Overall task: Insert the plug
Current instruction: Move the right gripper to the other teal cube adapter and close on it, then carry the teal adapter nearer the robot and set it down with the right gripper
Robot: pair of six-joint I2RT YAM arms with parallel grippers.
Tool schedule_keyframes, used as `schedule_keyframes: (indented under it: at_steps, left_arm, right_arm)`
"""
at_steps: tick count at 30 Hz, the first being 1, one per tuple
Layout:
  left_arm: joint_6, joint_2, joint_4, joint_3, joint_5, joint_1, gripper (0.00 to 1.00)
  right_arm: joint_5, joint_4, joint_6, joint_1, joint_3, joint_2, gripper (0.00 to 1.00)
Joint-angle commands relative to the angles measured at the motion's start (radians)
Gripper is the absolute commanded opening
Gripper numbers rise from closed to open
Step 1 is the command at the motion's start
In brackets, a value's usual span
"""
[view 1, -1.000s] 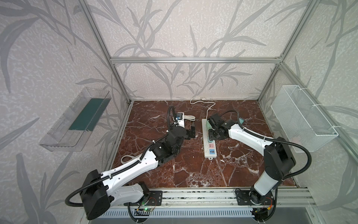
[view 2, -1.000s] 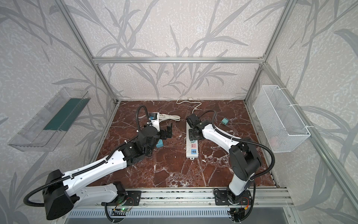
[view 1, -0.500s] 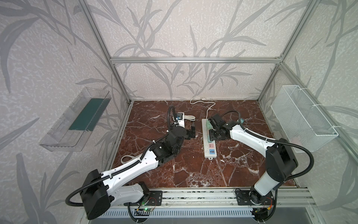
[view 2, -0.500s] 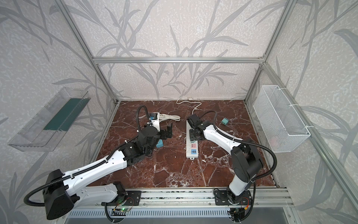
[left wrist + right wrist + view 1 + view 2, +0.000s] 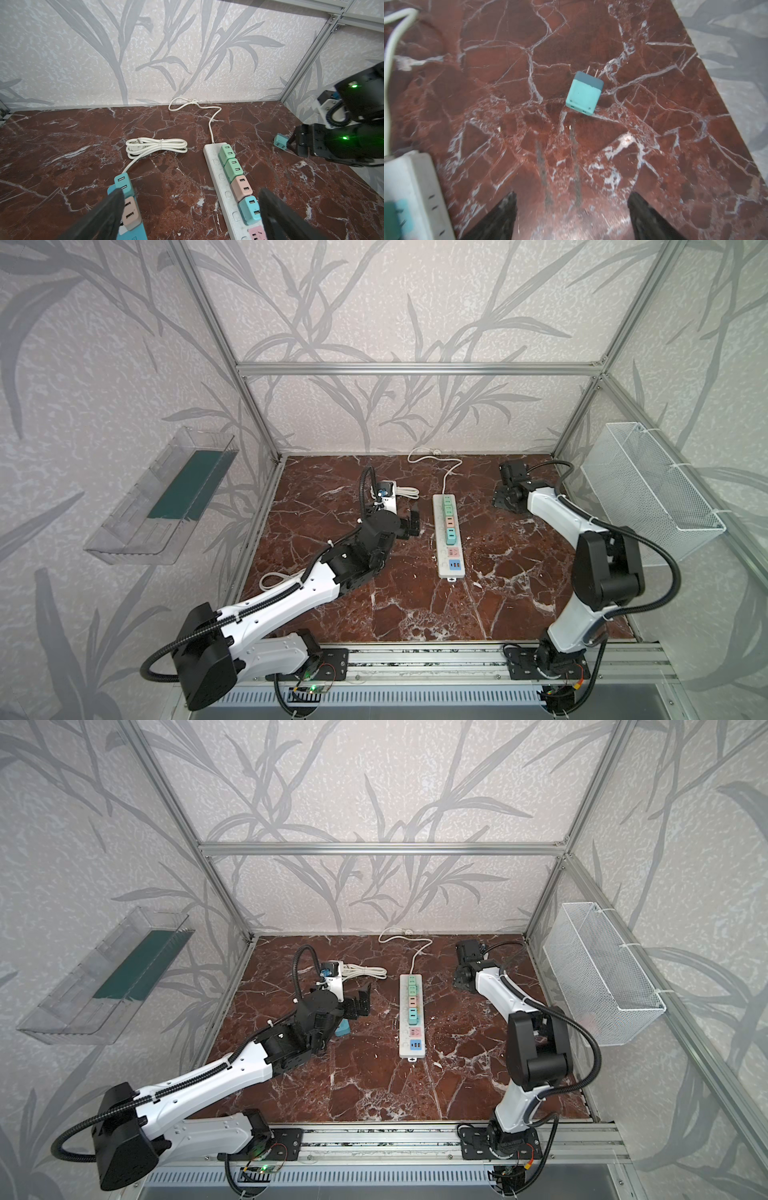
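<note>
The plug lies below and outward of my right gripper. Next, the gripper moves outward and down, brings its already open fingers astride the plug's teal body (image 5: pixel 584 95), and closes.
The loose plug (image 5: pixel 584 92), a teal cube with two prongs, lies on its side on the marble floor (image 5: pixel 415 605). My right gripper (image 5: pixel 572 199) hangs over the floor just short of it, open and empty. In both top views that gripper (image 5: pixel 502 502) (image 5: pixel 462 982) covers the plug. The white power strip (image 5: pixel 448 568) (image 5: pixel 411 187) lies in the middle with several coloured adapters plugged in and a pink socket (image 5: pixel 454 551) free. My left gripper (image 5: pixel 190 197) stands wide open and empty, between a blue strip (image 5: pixel 133 230) and the white strip (image 5: pixel 220 178).
A coiled white cable (image 5: pixel 158 145) lies behind the blue strip. The white strip's cord (image 5: pixel 446 472) runs to the back wall. A wire basket (image 5: pixel 660 489) hangs on the right wall, a clear tray (image 5: pixel 162 497) on the left wall.
My right gripper has left the white strip, swung right to the back right corner over the loose plug, and opened wider. The left arm has not moved.
</note>
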Motion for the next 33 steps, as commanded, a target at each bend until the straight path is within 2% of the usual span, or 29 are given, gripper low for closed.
schedule_keyframes:
  at_steps: [1, 6, 10, 16, 33]
  left_arm:
    - [-0.007, 0.007, 0.005, -0.006, -0.004, 0.003, 0.99]
    - [-0.007, 0.007, 0.008, -0.009, -0.004, 0.002, 0.99]
    - [-0.007, 0.007, 0.01, -0.011, -0.004, 0.003, 0.99]
    - [-0.009, 0.009, 0.011, -0.01, -0.003, 0.003, 0.99]
    - [-0.009, 0.028, 0.009, -0.009, -0.005, 0.003, 0.99]
  right_arm:
    - [0.028, 0.005, 0.039, -0.035, 0.102, 0.098, 0.84]
    - [0.01, -0.042, 0.064, -0.068, 0.244, 0.234, 0.84]
    - [-0.018, -0.073, 0.085, -0.088, 0.304, 0.306, 0.79]
    - [-0.094, -0.058, 0.115, -0.127, 0.316, 0.351, 0.72]
    - [-0.148, -0.112, 0.084, -0.179, 0.423, 0.458, 0.63]
